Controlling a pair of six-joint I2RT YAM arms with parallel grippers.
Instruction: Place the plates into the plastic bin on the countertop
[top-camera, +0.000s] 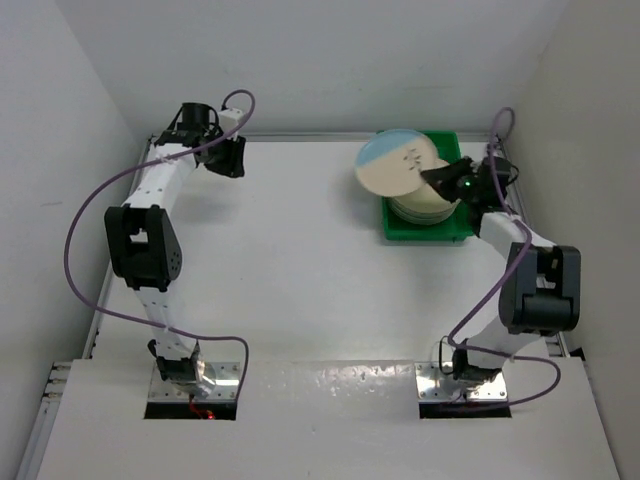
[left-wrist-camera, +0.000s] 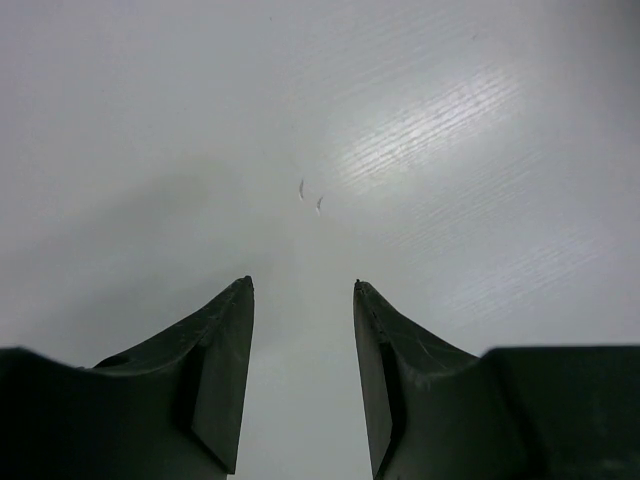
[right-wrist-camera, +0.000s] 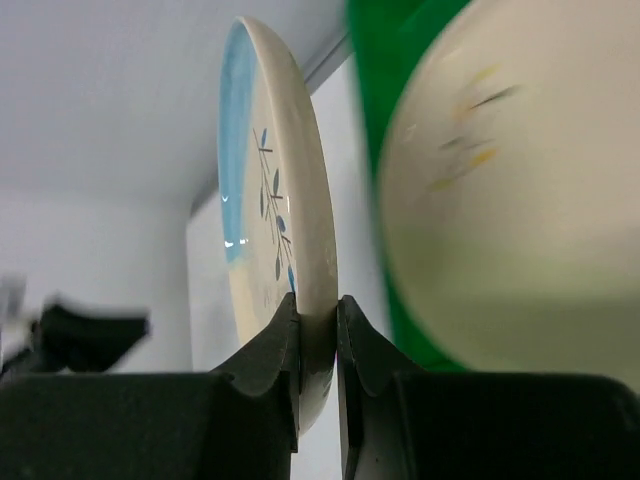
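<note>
The cream plate shifts to the right in the top view in my right gripper next and comes down onto the stack (top-camera: 427, 197) (right-wrist-camera: 540, 190), since it juts past the bin's side.
My right gripper (top-camera: 437, 177) is shut on the rim of a cream plate with a blue part and a dark sprig (top-camera: 397, 163), holding it tilted above the left side of the green plastic bin (top-camera: 455, 232). In the right wrist view the plate (right-wrist-camera: 285, 210) stands edge-on between the fingers (right-wrist-camera: 272, 350). A stack of plates (top-camera: 425, 206) lies in the bin; its top plate shows blurred in the right wrist view (right-wrist-camera: 520, 200). My left gripper (top-camera: 233, 157) is open and empty at the far left of the white countertop (top-camera: 290, 260), its jaws apart over bare surface (left-wrist-camera: 303, 290).
White walls close in on the left, back and right. The bin sits near the back right corner, close to the right wall. Purple cables loop off both arms.
</note>
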